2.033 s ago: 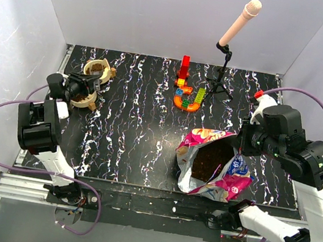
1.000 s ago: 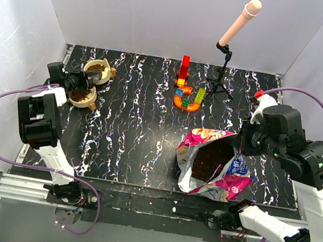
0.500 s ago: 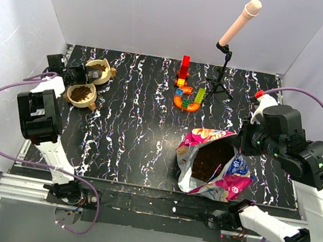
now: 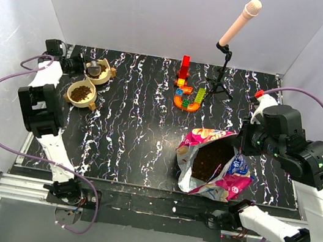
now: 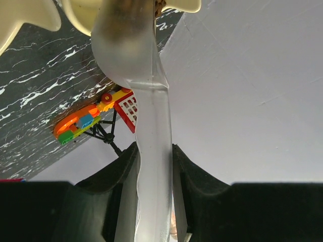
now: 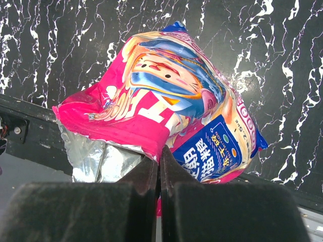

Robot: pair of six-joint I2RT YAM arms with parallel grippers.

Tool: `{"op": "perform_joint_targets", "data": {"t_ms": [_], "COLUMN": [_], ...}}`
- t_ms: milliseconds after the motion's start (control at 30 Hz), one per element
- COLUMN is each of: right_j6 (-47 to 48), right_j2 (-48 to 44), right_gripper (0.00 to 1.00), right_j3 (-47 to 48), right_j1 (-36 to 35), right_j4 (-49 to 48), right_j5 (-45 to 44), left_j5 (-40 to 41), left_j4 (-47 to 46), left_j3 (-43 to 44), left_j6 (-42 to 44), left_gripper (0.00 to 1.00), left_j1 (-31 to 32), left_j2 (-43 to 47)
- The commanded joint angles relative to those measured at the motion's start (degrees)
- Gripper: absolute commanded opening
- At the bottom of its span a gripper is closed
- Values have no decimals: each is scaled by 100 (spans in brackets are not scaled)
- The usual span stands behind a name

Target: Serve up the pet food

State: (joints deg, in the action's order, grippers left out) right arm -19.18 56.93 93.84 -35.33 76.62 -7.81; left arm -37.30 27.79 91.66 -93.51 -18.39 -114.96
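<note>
Next, the left gripper carries the scoop up, back and then down to the bare tabletop beside the near bowl. It releases the scoop there, since both bowls hold kibble.
The pet food bag, pink, blue and white foil, lies open at the front right with dark kibble inside. My right gripper is shut on the bag's rim; in the right wrist view it pinches the pink edge of the bag. My left gripper is shut on the handle of a translucent scoop, whose cup is at the far tan bowl. The near tan bowl holds kibble. The left wrist view shows my gripper and the scoop.
Multicoloured toy blocks lie at the back middle and show in the left wrist view. A microphone on a black stand is to the right of them. White walls close in the left, back and right sides.
My left arm has moved back, keeping the scoop at the far bowl. The near bowl now shows kibble. The right arm and bag have not moved.
</note>
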Motion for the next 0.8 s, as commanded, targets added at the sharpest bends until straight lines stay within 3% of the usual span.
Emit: {"op": "perform_joint_targets", "data": {"t_ms": [0, 300, 767], "right_j6": [20, -33, -33], "right_j2": [-243, -314, -340], "right_gripper": [1, 1, 1], "right_j3": [310, 275, 231], "right_j1": [0, 0, 0], "right_j4": [-956, -938, -982], "right_j5": [-168, -212, -177], "left_j5": [258, 565, 408], "left_j4": [1333, 2362, 2521], "left_j3": [405, 1196, 2163], "left_j6": [-281, -386, -1010], "left_gripper": [0, 0, 0], "left_j1": [11, 11, 64], "left_j2": [-149, -405, -677]}}
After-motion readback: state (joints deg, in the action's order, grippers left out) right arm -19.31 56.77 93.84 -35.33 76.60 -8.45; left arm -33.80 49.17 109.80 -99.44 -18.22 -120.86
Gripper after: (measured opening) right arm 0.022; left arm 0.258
